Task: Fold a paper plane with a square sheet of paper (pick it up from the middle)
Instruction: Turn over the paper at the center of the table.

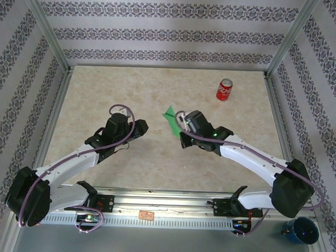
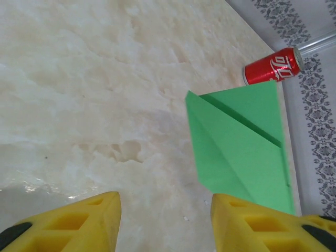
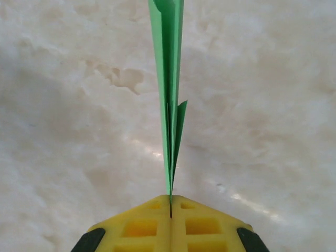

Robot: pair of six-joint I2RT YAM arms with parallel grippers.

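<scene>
I need to lower and turn my right gripper next, lay the plane (image 1: 170, 119) on the marble table and let go.
The bright green paper plane (image 1: 170, 119) is held on edge above the marble table, near the middle. My right gripper (image 3: 171, 202) is shut on the plane's lower fold, and the layered green paper (image 3: 169, 89) rises edge-on straight out from between the yellow fingers. From the left wrist view the plane (image 2: 241, 144) shows as a pointed folded triangle with a diagonal crease. My left gripper (image 2: 166, 207) stands open a short way left of the plane, nothing between its yellow fingers (image 2: 84, 220). In the top view the left gripper (image 1: 139, 127) faces the paper.
A red soda can (image 1: 224, 89) stands at the back right of the table; it lies across the left wrist view as the can (image 2: 273, 65) beyond the paper. Metal frame posts and patterned walls enclose the table. A dark blue cup (image 1: 302, 230) sits off the front right corner.
</scene>
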